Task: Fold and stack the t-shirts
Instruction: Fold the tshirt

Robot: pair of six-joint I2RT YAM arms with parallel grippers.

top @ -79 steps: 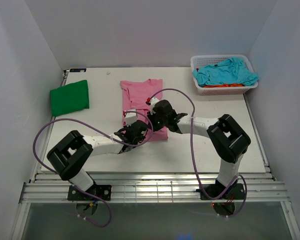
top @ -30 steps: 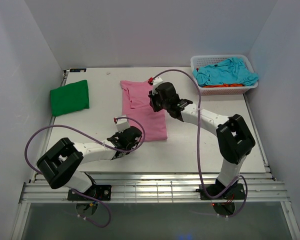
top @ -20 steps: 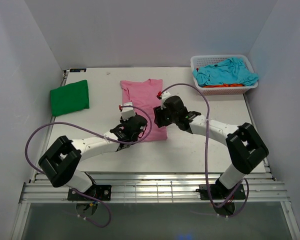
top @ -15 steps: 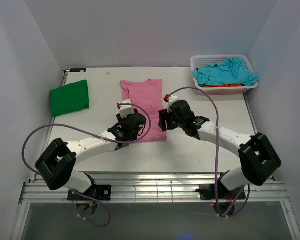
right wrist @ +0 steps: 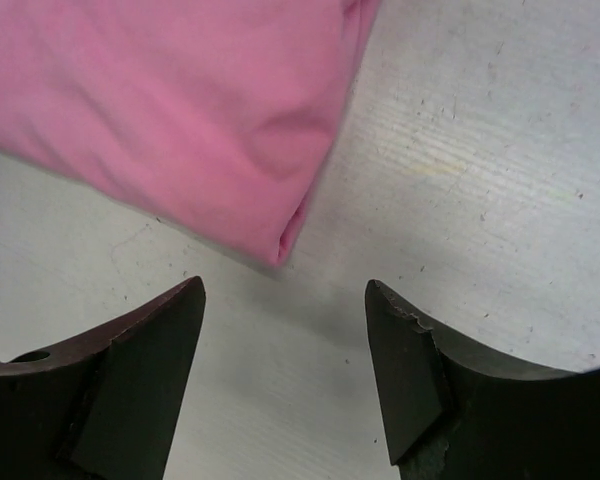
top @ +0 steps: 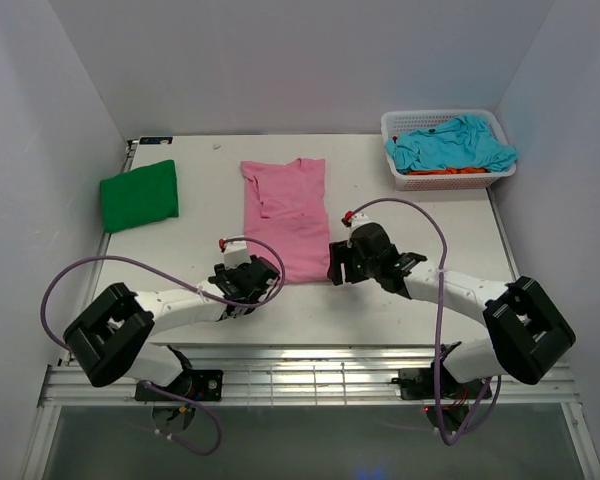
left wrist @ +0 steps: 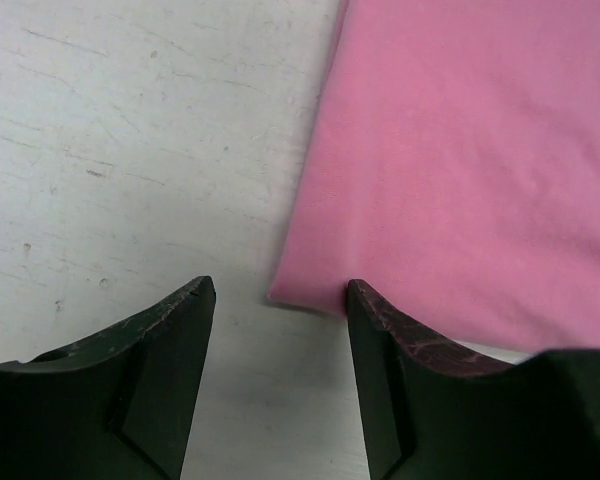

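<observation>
My left gripper will next move gently outward over the pink t-shirt's near corner (left wrist: 295, 286) on the green t-shirt's side, as that corner only just reaches its open fingers.
A pink t-shirt (top: 287, 213) lies flat on the table, folded into a long narrow strip with its collar at the far end. My left gripper (top: 248, 283) is open at the strip's near left corner (left wrist: 310, 292); the right fingertip (left wrist: 365, 305) touches the hem. My right gripper (top: 342, 265) is open just short of the near right corner (right wrist: 285, 245), nothing between its fingers. A folded green t-shirt (top: 139, 194) rests at the far left. Turquoise (top: 450, 143) and orange (top: 450, 171) t-shirts lie crumpled in the basket.
A white mesh basket (top: 400, 178) stands at the far right corner. Purple cables loop from both arms over the near part of the table (top: 380, 310). White walls close in the left, right and back.
Both arms moved from the middle of the pink shirt back toward its near edge. Both grippers went from shut to open and now sit at the near corners.
</observation>
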